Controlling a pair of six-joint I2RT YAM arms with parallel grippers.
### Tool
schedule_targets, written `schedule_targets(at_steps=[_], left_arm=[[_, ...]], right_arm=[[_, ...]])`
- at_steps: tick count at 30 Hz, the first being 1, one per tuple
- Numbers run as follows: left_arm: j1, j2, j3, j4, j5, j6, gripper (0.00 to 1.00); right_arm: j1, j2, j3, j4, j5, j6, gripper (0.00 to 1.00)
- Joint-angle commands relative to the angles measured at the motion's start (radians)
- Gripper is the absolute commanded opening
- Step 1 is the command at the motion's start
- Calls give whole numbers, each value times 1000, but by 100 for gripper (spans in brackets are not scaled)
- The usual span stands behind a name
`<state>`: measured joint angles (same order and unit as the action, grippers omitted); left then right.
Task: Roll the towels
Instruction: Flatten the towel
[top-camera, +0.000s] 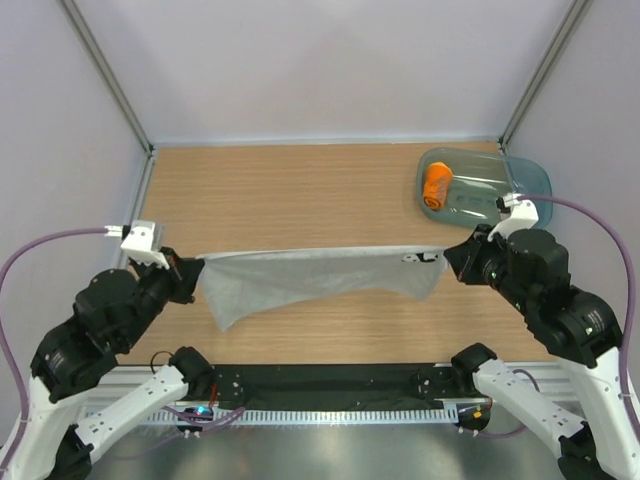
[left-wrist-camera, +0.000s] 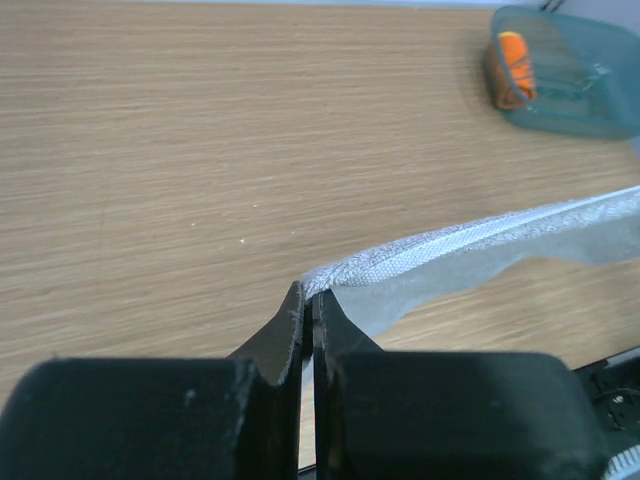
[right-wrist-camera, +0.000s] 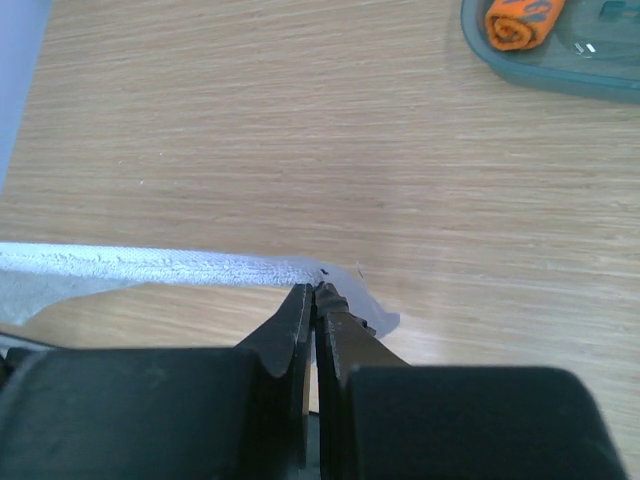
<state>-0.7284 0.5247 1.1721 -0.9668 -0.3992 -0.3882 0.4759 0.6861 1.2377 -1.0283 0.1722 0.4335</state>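
Observation:
My right gripper should lower the towel's corner outward onto the bare wood beside the tub and let go, because the light grey towel (top-camera: 300, 280) is still hanging above the table.
The light grey towel (top-camera: 300, 280) hangs stretched between my two grippers above the table, its top edge taut and its body drooping at the left. My left gripper (top-camera: 193, 272) is shut on its left corner; in the left wrist view the gripper (left-wrist-camera: 311, 296) pinches the towel's edge (left-wrist-camera: 470, 245). My right gripper (top-camera: 445, 258) is shut on the right corner, and in the right wrist view the gripper (right-wrist-camera: 314, 292) pinches the towel (right-wrist-camera: 150, 264). The orange towel (top-camera: 436, 185) lies rolled inside the tub, and also shows in the left wrist view (left-wrist-camera: 514, 62) and the right wrist view (right-wrist-camera: 520, 20).
A translucent blue-green plastic tub (top-camera: 520, 180) stands at the far right of the wooden table (top-camera: 300, 190). It also shows in the left wrist view (left-wrist-camera: 590, 90) and the right wrist view (right-wrist-camera: 600, 60). Pale walls with metal posts close in the back and sides.

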Motion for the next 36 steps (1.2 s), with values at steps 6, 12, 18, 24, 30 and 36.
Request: schedule_targets(at_steps=[6,12,18,24,30,36], left_arm=[[7,-83,1,-46,138,38,1],[6,27,-68,-51,43,-38,0],[7,291,-81,-32,-42,-60,1],[160,582,-123,151,101,-28,1],[345,803,-62,188,200,-38,1],[400,1053,90,163,134,-46,0]], right_arm=[[-5,-89,68,-72,-138,-12,1],[-5,-31,-117,5,-132,33,1],[-6,203,-228,163,-45,85,1],[-5,436,-196,301,59,70,1],[-19,693,-113,376,112,41,1],[-59,920,14,407,107,19,1]])
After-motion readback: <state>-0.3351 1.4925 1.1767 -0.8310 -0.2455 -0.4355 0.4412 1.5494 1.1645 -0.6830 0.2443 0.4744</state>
